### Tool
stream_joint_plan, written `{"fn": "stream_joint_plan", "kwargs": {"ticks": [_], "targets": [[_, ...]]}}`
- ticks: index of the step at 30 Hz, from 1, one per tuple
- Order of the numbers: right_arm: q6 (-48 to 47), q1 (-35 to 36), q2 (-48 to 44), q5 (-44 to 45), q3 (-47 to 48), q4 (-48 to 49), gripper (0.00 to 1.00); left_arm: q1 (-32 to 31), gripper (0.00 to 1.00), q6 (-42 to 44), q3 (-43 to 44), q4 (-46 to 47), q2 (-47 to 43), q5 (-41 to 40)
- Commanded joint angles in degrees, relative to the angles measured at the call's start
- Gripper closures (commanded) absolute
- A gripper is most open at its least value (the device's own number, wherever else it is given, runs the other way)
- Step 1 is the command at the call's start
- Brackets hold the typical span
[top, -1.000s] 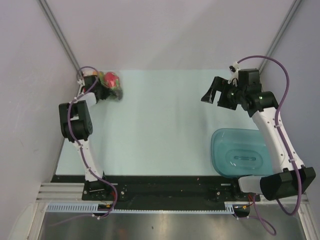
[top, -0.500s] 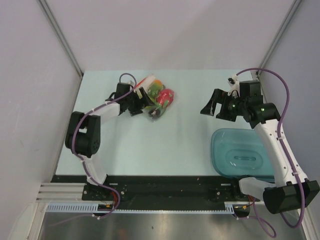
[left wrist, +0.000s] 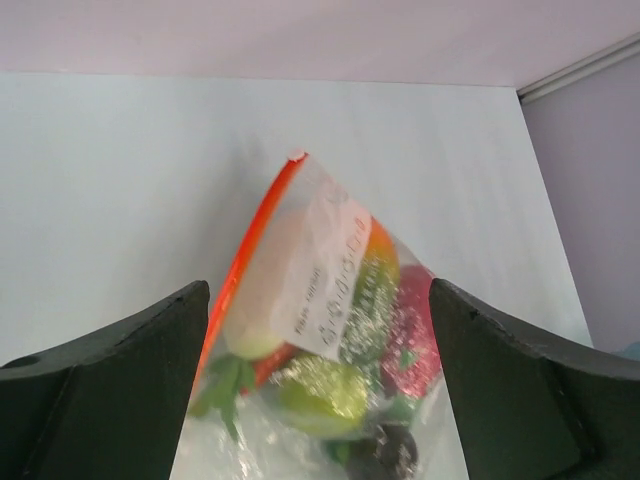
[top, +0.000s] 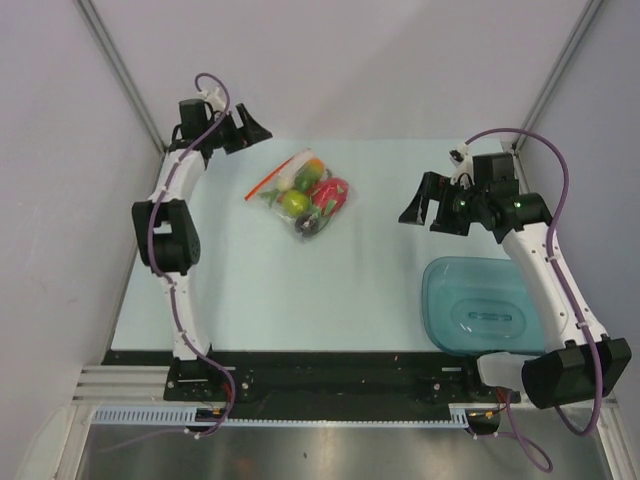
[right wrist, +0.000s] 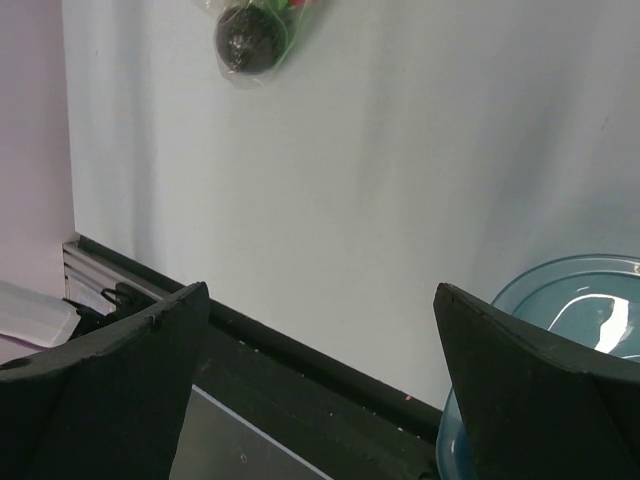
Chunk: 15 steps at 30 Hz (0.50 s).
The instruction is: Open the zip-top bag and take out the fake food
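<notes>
The bag's red-orange zip borders the side of the bag facing the left gripper, so the left gripper needs to move down across to that zip next, with open fingers on either side of it.
The zip-top bag point(top: 300, 195) lies flat on the pale table, left of centre, its red-orange zip strip point(left wrist: 250, 262) along the left side. The fake food is inside it: a white radish point(left wrist: 272, 292), a green fruit point(left wrist: 318, 395), a long orange-and-green fruit point(left wrist: 381, 250), a pink-red dragon fruit point(left wrist: 415, 330) and a small dark piece point(right wrist: 248, 38). My left gripper point(top: 248, 132) hangs open at the far left, above and behind the bag, holding nothing. In its wrist view the bag shows between the spread fingers point(left wrist: 120, 370). My right gripper point(top: 425, 212) is open and empty, to the right of the bag.
A teal translucent oval tray point(top: 450, 300) stands at the near right, under the right arm; its rim point(right wrist: 560, 285) shows in the right wrist view. The table's black front rail point(right wrist: 300, 370) lies below the right gripper. Walls close in on the left, right and back.
The left gripper dragged the bag from the far-left corner toward the middle, let go of it and opened, then rose back to the far left. The right gripper shifted slightly.
</notes>
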Motion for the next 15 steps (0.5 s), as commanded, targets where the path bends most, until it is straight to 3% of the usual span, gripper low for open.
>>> {"fn": "stream_joint_plan", "kwargs": {"ticks": [1, 5, 9, 12, 15], "targets": [[0.04, -1.12, 1.99, 1.17, 3.88, 2.11, 0.0, 0.74, 0.06, -3.4, 9.12, 2.46, 11.06, 7.79], [1.98, -1.39, 5.41, 1.79, 5.29, 4.66, 0.0, 0.31, 0.06, -18.05, 8.67, 19.22, 17.3, 6.55], [4.61, -1.47, 8.66, 2.14, 6.52, 7.39, 0.0, -0.92, 0.06, -28.63, 7.45, 28.84, 23.54, 5.15], [6.72, -1.3, 11.64, 1.7, 7.31, 8.89, 0.0, -1.28, 0.08, -39.88, 0.78, 42.44, 24.35, 5.94], [7.86, -0.6, 13.67, 1.18, 8.28, 8.54, 0.0, -2.84, 0.1, -43.59, -2.22, 45.12, 24.96, 5.85]]}}
